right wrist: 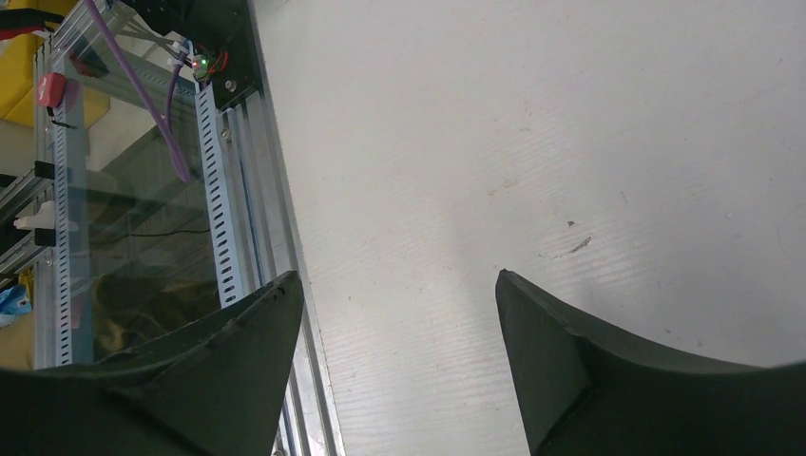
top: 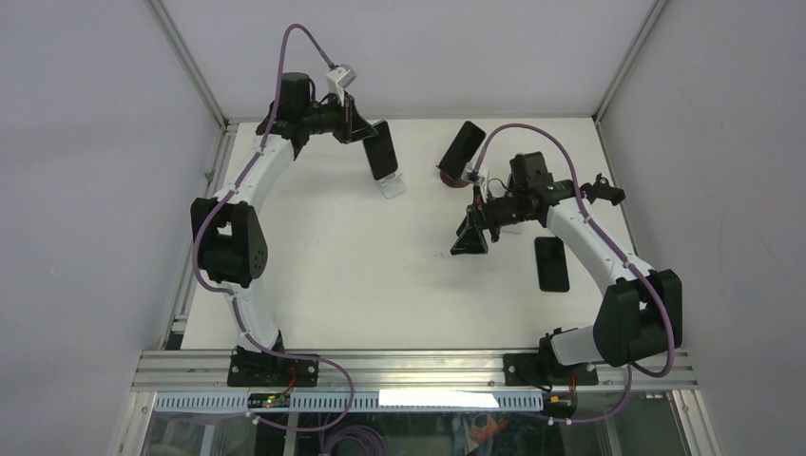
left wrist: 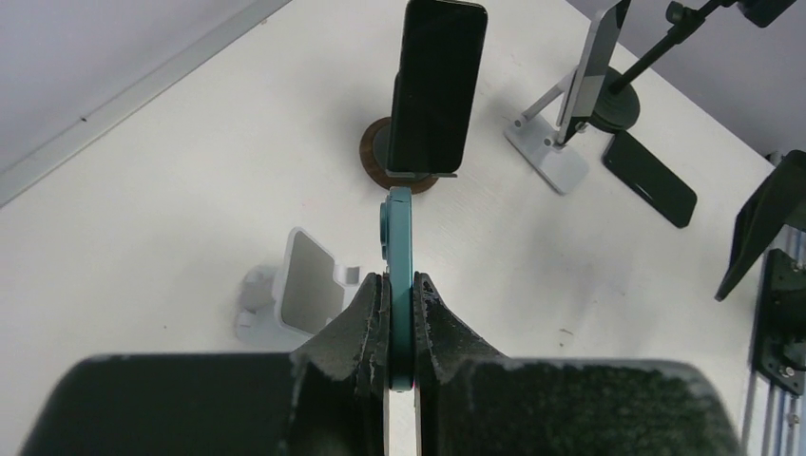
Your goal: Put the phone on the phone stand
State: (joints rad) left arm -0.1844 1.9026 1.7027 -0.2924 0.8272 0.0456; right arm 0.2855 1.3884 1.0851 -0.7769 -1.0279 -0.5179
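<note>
Next, my left gripper will lower the phone to the left in its wrist view onto the empty white stand below and release the phone.
My left gripper [top: 366, 133] is shut on a teal phone [top: 383, 152] and holds it upright, just above and beside an empty white phone stand [top: 392, 185] at the back of the table. In the left wrist view the phone [left wrist: 397, 237] shows edge-on, clamped between the fingers [left wrist: 366, 313], with the white stand [left wrist: 299, 294] down to its left, apart from it. My right gripper [top: 470, 237] is open and empty over bare table near the middle; its jaws stand wide apart in the right wrist view [right wrist: 399, 285].
A dark phone [left wrist: 432, 85] rests on a round brown stand [top: 451, 176] at the back centre. Another white stand [left wrist: 546, 157] holds a phone by the right arm. A black phone [top: 551, 263] lies flat at the right. The aluminium rail [right wrist: 276, 190] runs along the table's edge.
</note>
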